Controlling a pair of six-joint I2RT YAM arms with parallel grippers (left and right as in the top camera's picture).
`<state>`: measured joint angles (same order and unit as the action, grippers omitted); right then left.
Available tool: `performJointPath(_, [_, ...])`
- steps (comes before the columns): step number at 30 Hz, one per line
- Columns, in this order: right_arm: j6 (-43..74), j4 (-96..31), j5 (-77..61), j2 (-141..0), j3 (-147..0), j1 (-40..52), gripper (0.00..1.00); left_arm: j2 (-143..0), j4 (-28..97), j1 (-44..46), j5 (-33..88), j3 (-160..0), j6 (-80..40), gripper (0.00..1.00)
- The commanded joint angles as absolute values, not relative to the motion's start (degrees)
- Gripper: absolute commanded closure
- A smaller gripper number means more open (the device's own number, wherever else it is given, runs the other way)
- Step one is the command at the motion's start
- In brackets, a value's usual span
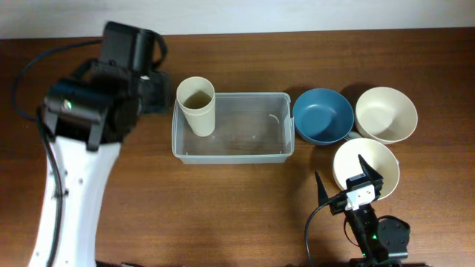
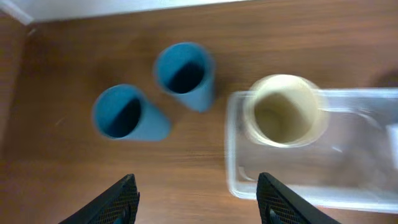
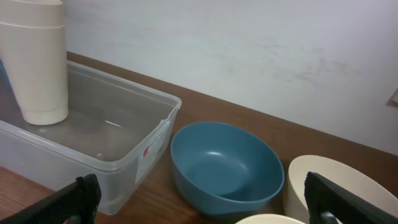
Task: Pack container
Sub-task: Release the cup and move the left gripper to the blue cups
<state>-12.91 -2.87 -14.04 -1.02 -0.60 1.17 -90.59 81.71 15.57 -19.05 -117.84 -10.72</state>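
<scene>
The blue cup is unpacked. My left gripper should next move down and left in the wrist view, onto the rim of the blue cup farther from the container.
The clear container (image 1: 234, 157) lies in the middle of the table. A cream cup (image 1: 197, 105) stands upright in its left end. In the left wrist view my left gripper (image 2: 198, 202) hangs open above the wood just left of the container's rim (image 2: 233, 180), with nothing between its fingers. The cream cup (image 2: 285, 111) shows from above there. My right gripper (image 1: 345, 178) is open near the front edge, over a cream bowl (image 1: 365, 167). In the right wrist view the right gripper (image 3: 205, 205) faces a blue bowl (image 3: 224, 165) and the container (image 3: 124, 171).
Two blue cups (image 2: 127, 115) (image 2: 185, 73) stand on the table left of the container, hidden under the left arm (image 1: 89, 111) in the overhead view. A blue bowl (image 1: 322, 115) and a second cream bowl (image 1: 386, 113) sit right of the container.
</scene>
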Motion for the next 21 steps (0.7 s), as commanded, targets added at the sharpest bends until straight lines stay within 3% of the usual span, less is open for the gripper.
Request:
performJointPath(1, [-13.1, -3.2, -14.4, -0.8, -0.3, 1.5, 0.01, -93.3, 83.2, 8.2, -20.1, -118.6, -13.9, 0.32])
performJointPath(9, [-13.1, -3.2, -14.4, -0.8, -0.3, 1.5, 0.01, -99.5, 83.4, -4.9, -8.3, -118.6, -8.9, 0.32])
performJointPath(21, [-13.1, -3.2, -14.4, -0.8, -0.3, 1.5, 0.01, -115.5, 80.8, -6.9, -2.5, -118.6, 1.2, 0.34])
